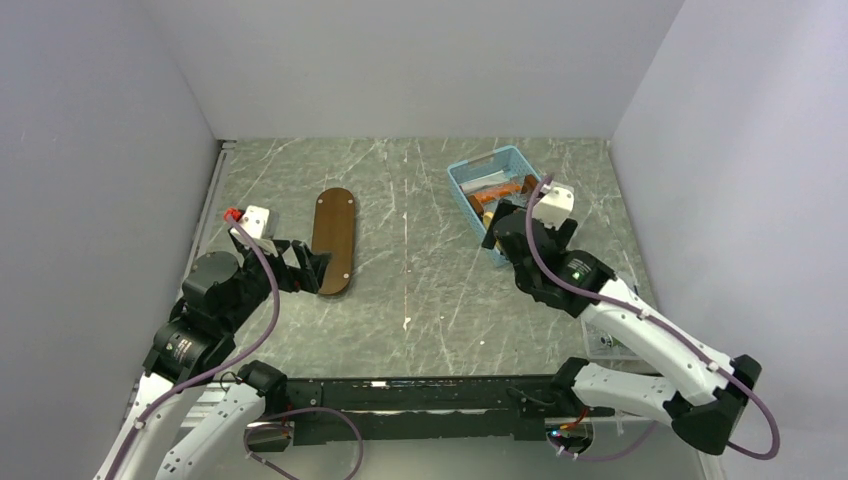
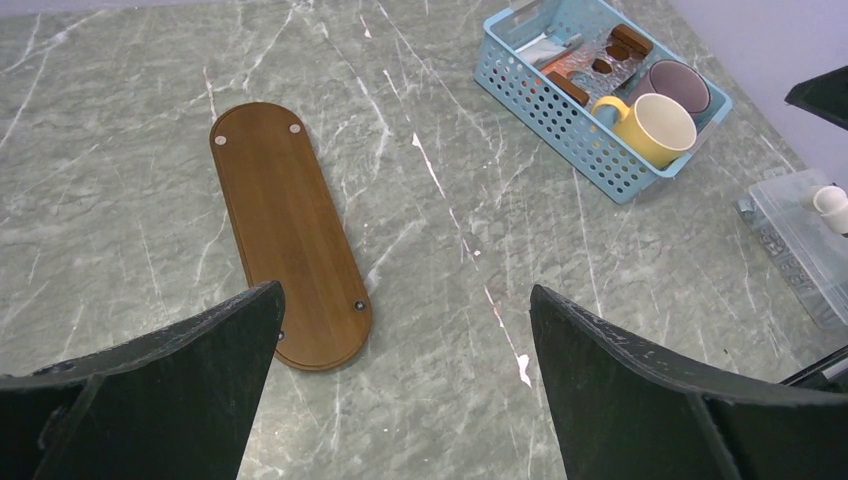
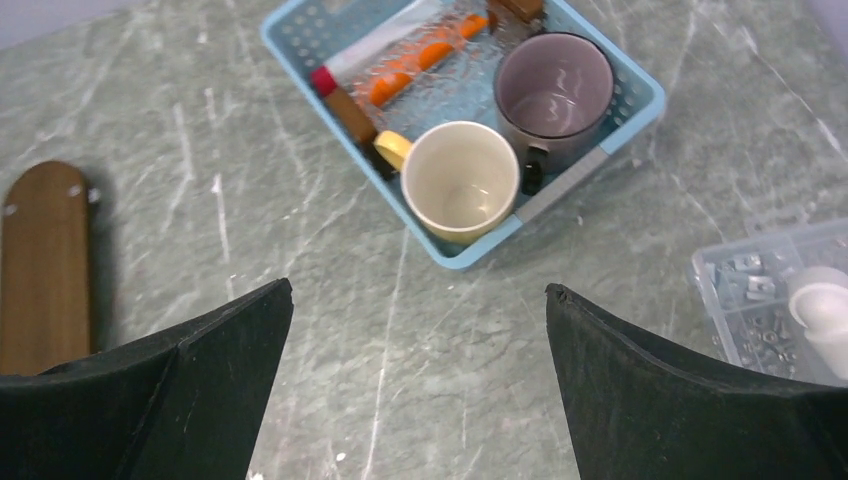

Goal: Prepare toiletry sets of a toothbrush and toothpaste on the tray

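Observation:
My right gripper turns and lowers onto the grey part of the basket's near rim (image 3: 563, 184) next, one finger either side, because that rim runs at an angle to its fingers.
The dark-brown wooden tray (image 1: 333, 240) (image 2: 285, 225) lies bare on the marble table, left of centre; its end also shows at the left edge of the right wrist view as the tray (image 3: 45, 265). My left gripper (image 1: 305, 268) (image 2: 405, 300) hovers open by the tray's near end, nothing between its fingers. My right gripper (image 1: 500, 225) (image 3: 418, 295) stands open just in front of the light-blue basket (image 1: 462, 195) (image 3: 455, 255). In the basket lies an orange toothpaste tube (image 3: 420, 55) in clear wrap. The toothbrush is hidden.
The basket (image 2: 560, 120) also holds a yellow mug (image 3: 460, 180) (image 2: 660, 128), a grey-purple mug (image 3: 553, 90) and brown blocks (image 3: 350, 115). A small clear plastic box (image 3: 770, 290) (image 2: 800, 240) with small parts sits at the near right. Grey walls enclose the table.

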You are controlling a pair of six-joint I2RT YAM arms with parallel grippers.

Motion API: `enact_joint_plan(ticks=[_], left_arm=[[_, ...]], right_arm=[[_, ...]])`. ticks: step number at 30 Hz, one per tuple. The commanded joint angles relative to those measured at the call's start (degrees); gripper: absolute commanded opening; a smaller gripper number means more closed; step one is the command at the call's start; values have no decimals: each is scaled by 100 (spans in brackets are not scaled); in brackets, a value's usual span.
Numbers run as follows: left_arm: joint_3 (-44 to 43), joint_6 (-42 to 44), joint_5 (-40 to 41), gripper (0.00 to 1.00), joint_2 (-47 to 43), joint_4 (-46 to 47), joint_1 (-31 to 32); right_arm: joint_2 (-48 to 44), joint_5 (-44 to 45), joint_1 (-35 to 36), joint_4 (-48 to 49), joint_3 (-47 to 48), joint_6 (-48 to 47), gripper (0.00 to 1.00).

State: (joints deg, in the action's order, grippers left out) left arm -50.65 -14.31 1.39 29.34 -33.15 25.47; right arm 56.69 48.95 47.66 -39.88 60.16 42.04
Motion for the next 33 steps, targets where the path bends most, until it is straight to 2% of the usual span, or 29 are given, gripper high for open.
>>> enact_joint_plan(ticks=[1, 5, 9, 14, 26, 33], left_arm=[[-13, -4, 116, 99, -49, 14, -18], [2, 7, 100, 99, -56, 15, -17], [18, 16, 67, 99, -35, 27, -19], [-3, -3, 0, 99, 2, 4, -24], [24, 15, -86, 99, 20, 55, -16], [30, 21, -86, 99, 51, 65, -24]], right_arm=[[238, -188, -522, -327, 83, 600, 97], [245, -1125, -1429, 113, -342, 581, 94], [230, -1248, -1835, 353, -666, 707, 93], [462, -1138, -2317, 204, -783, 1125, 91], [606, -2108, -3449, 997, -1263, 1113, 86], [989, -2353, -3796, 1271, -1284, 1119, 79]])
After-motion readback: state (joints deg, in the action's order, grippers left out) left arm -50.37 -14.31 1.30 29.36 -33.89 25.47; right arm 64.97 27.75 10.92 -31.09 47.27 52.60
